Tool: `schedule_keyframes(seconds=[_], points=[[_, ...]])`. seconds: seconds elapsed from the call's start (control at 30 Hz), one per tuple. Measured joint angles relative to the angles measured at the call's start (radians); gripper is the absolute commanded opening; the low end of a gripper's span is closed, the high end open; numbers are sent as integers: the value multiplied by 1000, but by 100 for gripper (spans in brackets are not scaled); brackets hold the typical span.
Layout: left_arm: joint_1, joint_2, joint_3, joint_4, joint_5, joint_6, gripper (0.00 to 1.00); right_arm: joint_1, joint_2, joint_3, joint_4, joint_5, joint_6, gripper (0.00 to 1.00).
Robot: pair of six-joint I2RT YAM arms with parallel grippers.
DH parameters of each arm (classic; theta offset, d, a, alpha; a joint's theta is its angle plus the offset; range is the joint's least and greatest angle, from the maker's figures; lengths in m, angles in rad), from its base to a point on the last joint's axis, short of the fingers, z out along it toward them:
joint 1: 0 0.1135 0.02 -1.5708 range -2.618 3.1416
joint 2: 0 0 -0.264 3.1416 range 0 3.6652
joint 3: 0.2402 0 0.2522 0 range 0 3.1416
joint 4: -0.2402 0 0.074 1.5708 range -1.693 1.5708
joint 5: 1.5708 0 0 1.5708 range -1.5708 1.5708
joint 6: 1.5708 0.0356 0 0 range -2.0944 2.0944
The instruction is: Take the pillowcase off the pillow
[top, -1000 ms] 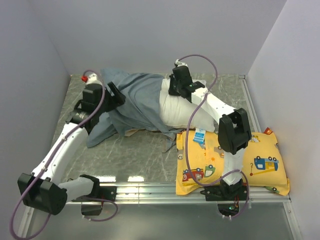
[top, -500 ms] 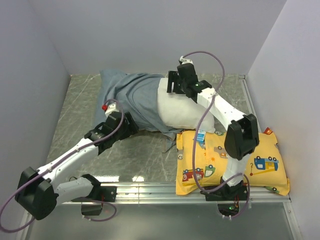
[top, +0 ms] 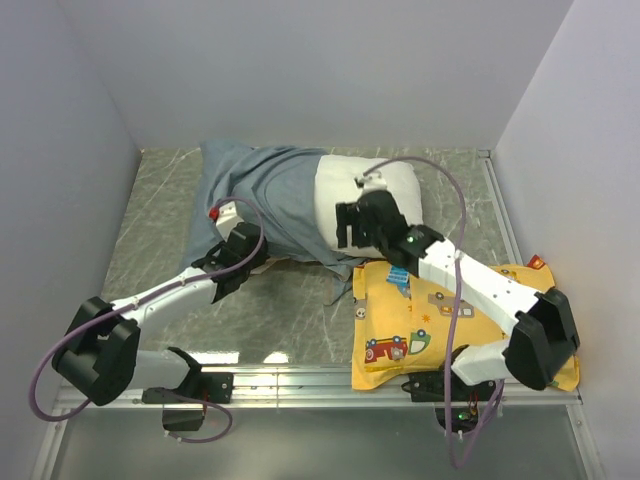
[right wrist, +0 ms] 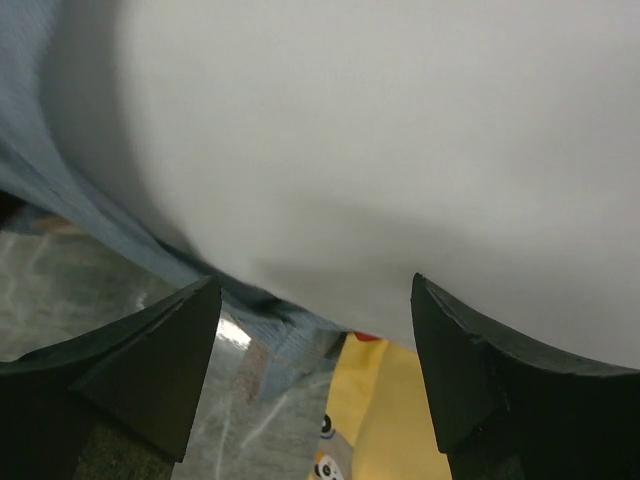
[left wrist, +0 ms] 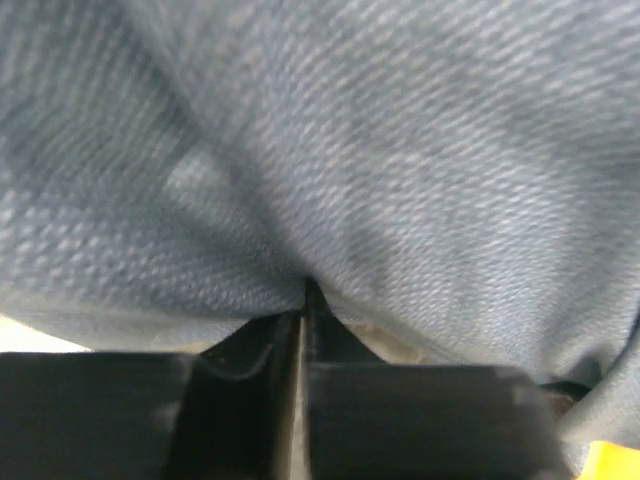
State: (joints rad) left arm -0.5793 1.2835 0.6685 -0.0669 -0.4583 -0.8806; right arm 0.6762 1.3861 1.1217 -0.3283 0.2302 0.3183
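Observation:
The white pillow's near edge is beside the cover. My right gripper should move down onto that edge next, then close there.
The dusty blue-grey pillowcase [top: 265, 195] lies bunched over the left half of the white pillow [top: 370, 190] at the back of the table. The pillow's right half is bare. At the cover's near edge, my left gripper [top: 248, 258] is shut on a fold of it. In the left wrist view the fabric [left wrist: 350, 150] fills the frame and the left gripper [left wrist: 303, 300] pinches it at the tips. My right gripper [top: 345, 228] stands open at the pillow's near edge. In the right wrist view the pillow [right wrist: 380, 130] bulges just above the right gripper [right wrist: 315, 300].
A yellow pillow [top: 520, 320] printed with cartoon vehicles lies at the front right, under the right arm; its corner [right wrist: 390, 420] shows below the white pillow. Grey walls close in the left, back and right. A metal rail [top: 300, 380] runs along the near edge.
My left gripper came from the cover's far left side to its near edge and shut on the fabric. My right gripper opened and moved from the pillow's far side to its near edge.

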Motion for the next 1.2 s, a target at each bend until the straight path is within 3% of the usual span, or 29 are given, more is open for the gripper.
schedule_keyframes(seconds=[0.03,0.13,0.27,0.33,0.37,0.43,0.47,0.67,0.87,1.0,1.1,1.2], points=[[0,0,4,5,-10,7,1,8,-26,-53,16,6,3,87],[0,0,21,9,-27,24,1,14,-60,-166,53,23,7,89],[0,-4,39,6,-36,37,1,14,-31,-199,90,42,8,90],[0,-15,40,-5,-36,48,0,15,5,-190,111,60,6,73],[0,-27,43,-17,-35,53,0,15,28,-180,112,75,6,57],[-1,-60,59,-51,-35,66,1,16,82,-133,90,106,2,5],[-1,-81,74,-68,-35,76,0,16,106,-103,79,119,2,0],[-5,-183,286,-202,-37,173,0,11,143,186,-49,201,-23,0],[-5,-180,682,-349,-55,286,0,-37,166,596,-241,223,-67,0],[0,-104,913,-412,-56,325,0,-119,267,869,-343,170,-74,0],[50,-24,1006,-434,16,331,0,-185,357,924,-336,113,-72,0],[154,66,984,-429,140,317,0,-240,461,861,-299,44,-59,0]])
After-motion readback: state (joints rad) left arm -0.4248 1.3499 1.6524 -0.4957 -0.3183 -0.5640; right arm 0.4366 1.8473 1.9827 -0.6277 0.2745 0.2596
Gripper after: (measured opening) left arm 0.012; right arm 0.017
